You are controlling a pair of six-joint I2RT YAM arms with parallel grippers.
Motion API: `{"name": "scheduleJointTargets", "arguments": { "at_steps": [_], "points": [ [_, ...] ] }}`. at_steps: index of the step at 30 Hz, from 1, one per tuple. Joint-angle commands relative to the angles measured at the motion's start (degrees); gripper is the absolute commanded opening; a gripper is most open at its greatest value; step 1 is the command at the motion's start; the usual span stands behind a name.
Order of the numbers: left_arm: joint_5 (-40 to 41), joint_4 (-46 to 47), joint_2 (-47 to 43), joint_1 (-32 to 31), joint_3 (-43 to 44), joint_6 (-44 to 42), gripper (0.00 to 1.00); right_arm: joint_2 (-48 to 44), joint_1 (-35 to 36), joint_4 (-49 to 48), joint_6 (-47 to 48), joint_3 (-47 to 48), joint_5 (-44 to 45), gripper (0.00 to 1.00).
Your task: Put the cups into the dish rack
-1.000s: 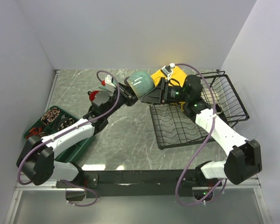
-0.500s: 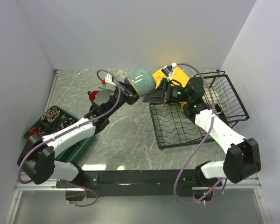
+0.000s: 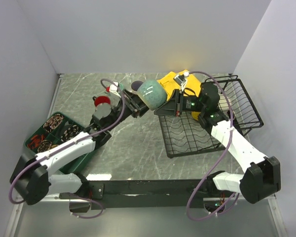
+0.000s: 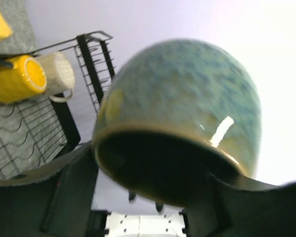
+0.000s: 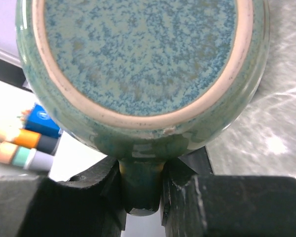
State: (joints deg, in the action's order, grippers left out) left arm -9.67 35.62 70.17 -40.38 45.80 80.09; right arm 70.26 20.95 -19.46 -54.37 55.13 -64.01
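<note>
My right gripper is not yet above the free spot on the bare wires (image 3: 176, 122) beside the yellow mug, so it should carry the teal cup (image 3: 151, 94) over there before it lowers the cup and lets it go.
A speckled teal cup (image 3: 151, 94) hangs in the air between both arms, left of the black wire dish rack (image 3: 187, 136). My right gripper (image 3: 164, 105) is shut on its handle; in the right wrist view both fingers pinch the handle (image 5: 139, 185) under the cup's base (image 5: 138, 59). My left gripper (image 3: 138, 102) stands open around the cup, and in the left wrist view its fingers (image 4: 71, 190) flank the rim of the cup (image 4: 182, 108). A yellow mug (image 4: 15, 79) and a cream mug (image 4: 56, 74) lie in the rack (image 4: 64, 118). A red mug (image 3: 102, 101) stands behind the left arm.
A dark green compartmented tray (image 3: 39, 134) with small items sits at the left edge. The rack's raised basket section (image 3: 241, 101) is at the far right. A flat yellow thing (image 3: 171, 81) lies behind the cup. White walls close in on three sides.
The right gripper closed on the cup's handle, then the left gripper's jaws spread apart. The cup shifted slightly to the right.
</note>
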Motion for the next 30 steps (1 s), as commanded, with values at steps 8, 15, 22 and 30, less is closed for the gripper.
{"name": "scheduleJointTargets", "arguments": {
  "at_steps": [8, 15, 22, 30],
  "points": [
    [1.3, -7.0, -13.0, 0.2, -7.0, -5.8, 0.78, -2.9, -2.5, 7.1, 14.2, 0.7, 4.3, 0.0],
    [2.5, -13.9, -16.5, 0.2, -7.6, -8.6, 0.79, -2.1, -2.7, 19.0, 26.2, 2.9, 8.6, 0.0],
    [3.4, -17.9, -20.3, 0.7, -10.6, -9.6, 0.8, -2.6, -3.6, 21.7, 30.1, 1.2, 13.3, 0.0],
    [4.4, -21.0, -26.0, 1.9, -14.9, -9.1, 0.8, -3.7, -5.1, 27.1, 31.6, 0.3, 23.1, 0.0]
  ]
}}
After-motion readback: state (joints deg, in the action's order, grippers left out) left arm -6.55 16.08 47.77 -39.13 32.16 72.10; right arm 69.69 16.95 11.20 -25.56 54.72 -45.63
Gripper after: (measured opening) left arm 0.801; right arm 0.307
